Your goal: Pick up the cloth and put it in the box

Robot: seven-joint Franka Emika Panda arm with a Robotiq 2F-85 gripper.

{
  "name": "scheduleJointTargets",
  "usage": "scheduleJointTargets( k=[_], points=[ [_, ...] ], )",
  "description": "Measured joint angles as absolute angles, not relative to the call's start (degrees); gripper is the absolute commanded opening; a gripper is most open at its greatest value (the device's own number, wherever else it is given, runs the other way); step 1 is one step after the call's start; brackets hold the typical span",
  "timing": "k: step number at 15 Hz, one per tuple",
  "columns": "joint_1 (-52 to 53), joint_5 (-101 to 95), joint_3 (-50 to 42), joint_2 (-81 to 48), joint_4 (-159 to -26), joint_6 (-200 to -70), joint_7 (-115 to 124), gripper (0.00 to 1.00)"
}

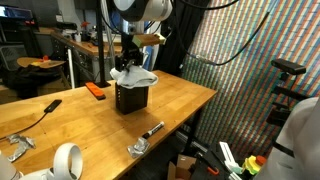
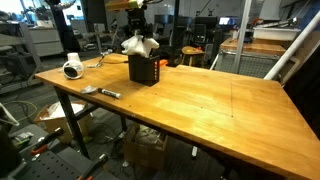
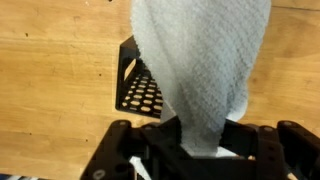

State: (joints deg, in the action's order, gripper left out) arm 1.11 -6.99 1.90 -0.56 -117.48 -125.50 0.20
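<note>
My gripper should next lower the cloth (image 1: 133,76) into the top of the black mesh box (image 1: 131,97) and then open.
My gripper (image 1: 131,62) is shut on a white-grey cloth (image 1: 133,76) and holds it right above a black mesh box (image 1: 131,97) on the wooden table. In an exterior view the cloth (image 2: 139,46) drapes over the top of the box (image 2: 143,70). In the wrist view the cloth (image 3: 203,60) hangs from between the jaws (image 3: 200,150) and covers most of the box (image 3: 138,90); only the box's perforated left wall shows.
On the table (image 1: 175,100) lie an orange tool (image 1: 95,90), a black marker (image 1: 151,129), a white VR controller (image 1: 67,160), a black device with a cable (image 1: 40,112) and crumpled foil (image 1: 138,147). Table edges are near. Lab benches and equipment stand behind.
</note>
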Motion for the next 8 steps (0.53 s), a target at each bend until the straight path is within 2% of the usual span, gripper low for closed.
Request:
scheduleJointTargets(
  k=[8],
  points=[
    [0.7,-8.3,1.1,-5.4,-117.5,-125.0,2.2,0.05]
  ],
)
